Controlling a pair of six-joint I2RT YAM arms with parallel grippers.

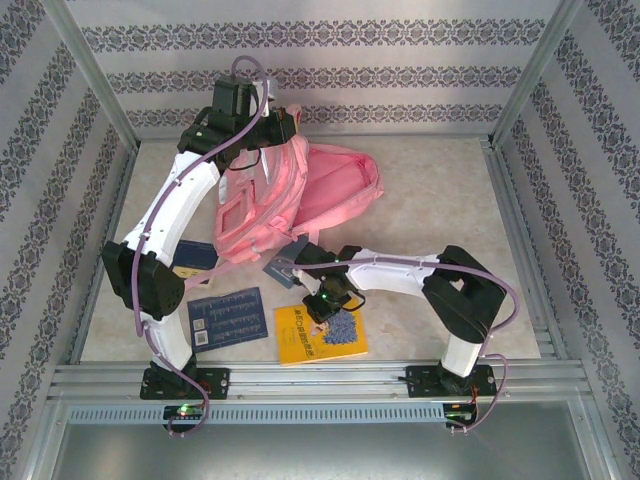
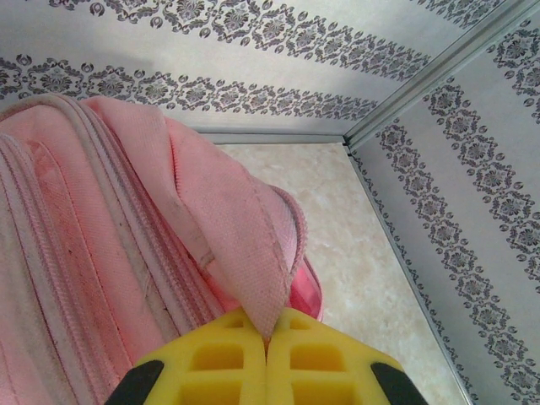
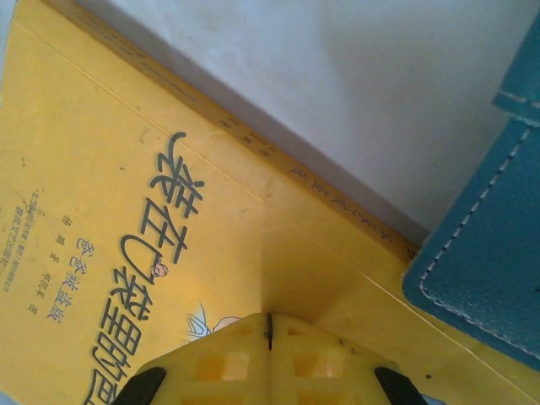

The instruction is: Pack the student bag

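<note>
My right gripper slides the yellow book [image 3: 126, 211] outward toward the blue stitched case [image 3: 485, 245] next and releases its cover, since the book lies close to the table's front edge.
The pink student bag [image 1: 325, 190] lies in the middle of the table, its top toward the back wall. My left gripper [image 1: 262, 135] is at the bag's upper left end. In the left wrist view the left gripper [image 2: 267, 325] is shut on a pink fabric flap [image 2: 245, 228] of the bag [image 2: 76, 253]. A yellow book [image 1: 335, 340] lies at the front centre. My right gripper [image 1: 318, 312] is down on its upper left part. Seen from the right wrist, the right gripper [image 3: 269, 319] is shut on the yellow book's [image 3: 126, 211] cover, which creases upward at the pads.
A dark blue book [image 1: 227, 318] lies left of the yellow one. Another blue book [image 1: 197, 258] lies partly under the left arm. A blue stitched case [image 1: 280, 272] [image 3: 481, 253] rests between the bag and the yellow book. Patterned walls enclose the table.
</note>
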